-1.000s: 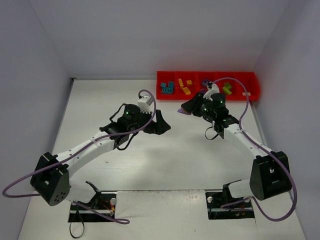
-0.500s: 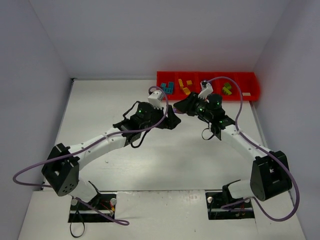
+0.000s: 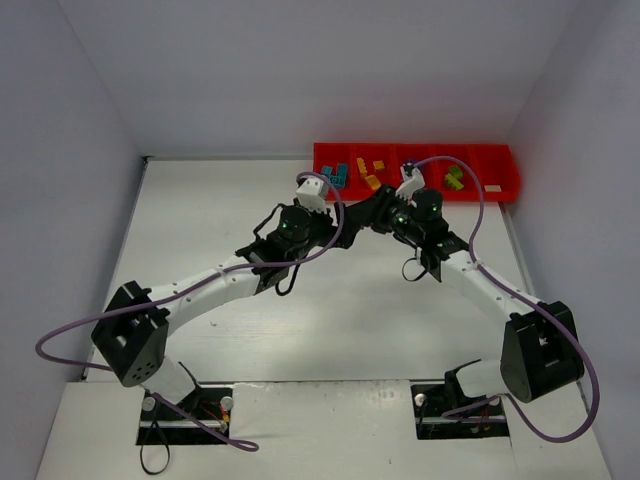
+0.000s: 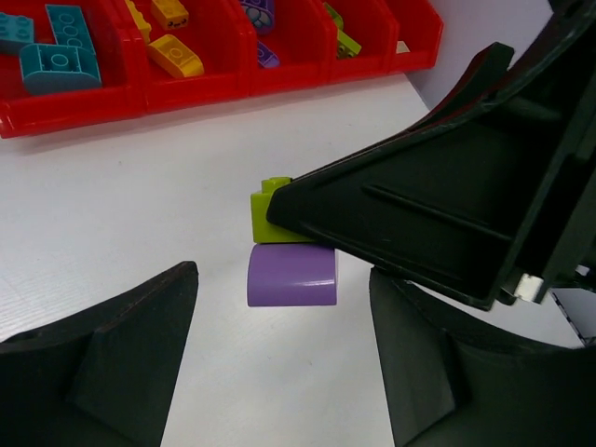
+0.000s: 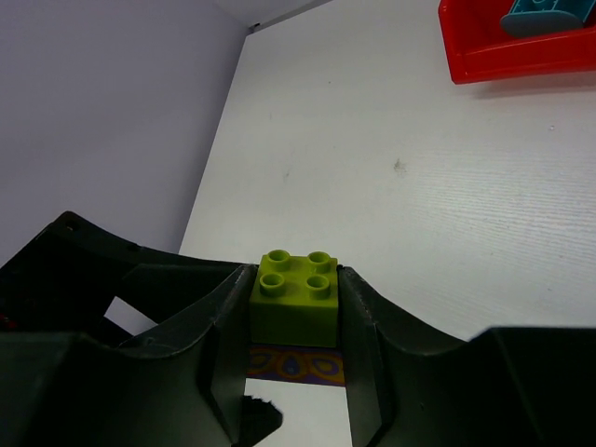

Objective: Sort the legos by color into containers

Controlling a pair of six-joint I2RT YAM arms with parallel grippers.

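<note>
The robot's right gripper needs to move next over the green bricks' section (image 3: 456,177) and release the green brick, because this section lies outward and to the gripper's right in the top view.
My right gripper (image 5: 296,312) is shut on an olive green brick (image 5: 296,296) with a purple brick (image 5: 296,365) stuck under it, held above the table. In the left wrist view the purple brick (image 4: 291,275) hangs below the green brick (image 4: 268,212), between my left gripper's (image 4: 279,307) open fingers without touching them. From above, both grippers meet at mid-table, the left gripper (image 3: 335,228) and the right gripper (image 3: 355,218). The red tray (image 3: 505,160) at the back right holds teal (image 3: 335,177), yellow (image 3: 370,175), purple (image 3: 410,163) and green (image 3: 454,177) bricks in separate compartments.
The tray's front rim (image 4: 74,116) lies just beyond the grippers, and its left end (image 5: 503,60) shows in the right wrist view. Purple cables loop off both arms. Grey walls close in the table on the left, back and right.
My left arm has swung right and forward until its open fingers flank the purple brick. My right gripper has shifted a little left with the stack still in it.
</note>
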